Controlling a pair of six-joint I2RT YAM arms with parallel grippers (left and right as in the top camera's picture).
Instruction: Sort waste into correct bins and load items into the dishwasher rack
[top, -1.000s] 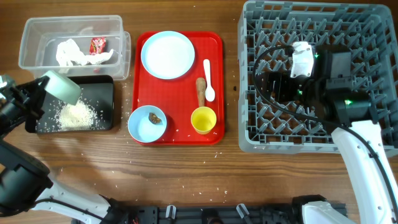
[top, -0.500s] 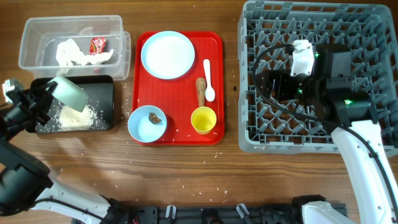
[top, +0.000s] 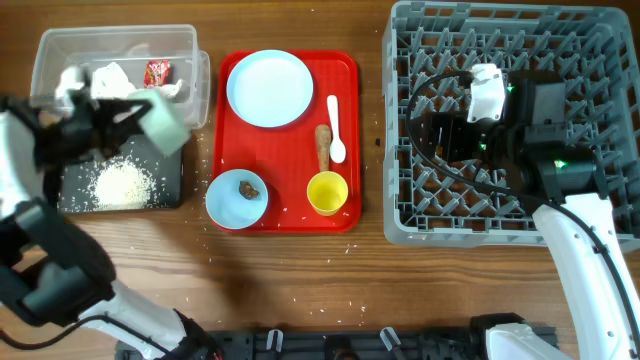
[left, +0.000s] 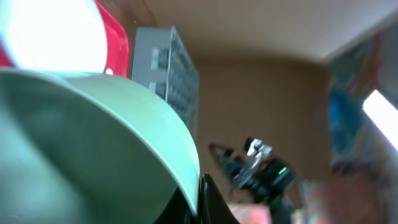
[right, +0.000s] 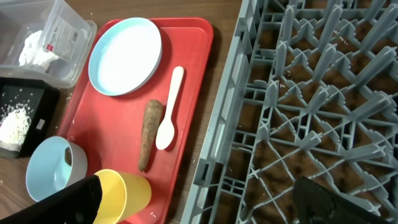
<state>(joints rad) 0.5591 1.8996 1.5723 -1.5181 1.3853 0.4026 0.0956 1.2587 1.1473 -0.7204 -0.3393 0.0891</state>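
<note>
I need to swing my left gripper over the red tray next, turn the mint bowl (top: 163, 122) upright, then lower it into the space between blue plate and blue bowl.
My left gripper (top: 138, 116) is shut on the rim of a mint bowl (top: 163, 122), holding it tilted above the right end of the black tray (top: 168, 190), beside the clear tub (top: 115, 33). The bowl fills the lower left of the left wrist view (left: 93, 137), with a finger (left: 200, 200) on its rim. White rice crumbs (top: 122, 185) lie in the black tray. White paper (top: 115, 78) and the red wrapper (top: 157, 72) lie in the tub. My right gripper (top: 440, 138) (right: 199, 205) is open and empty over the grey rack (top: 500, 40).
The red tray (top: 290, 160) holds a blue plate (top: 269, 88), a white spoon (top: 335, 128), a brown stick (top: 322, 146), a yellow cup (top: 327, 193) and a blue bowl (top: 225, 205) with a brown lump (top: 249, 187). Stray crumbs dot the table near the black tray.
My left arm has swung the mint bowl up and to the right, from over the black tray's left half to its upper right corner. The right arm has not moved.
</note>
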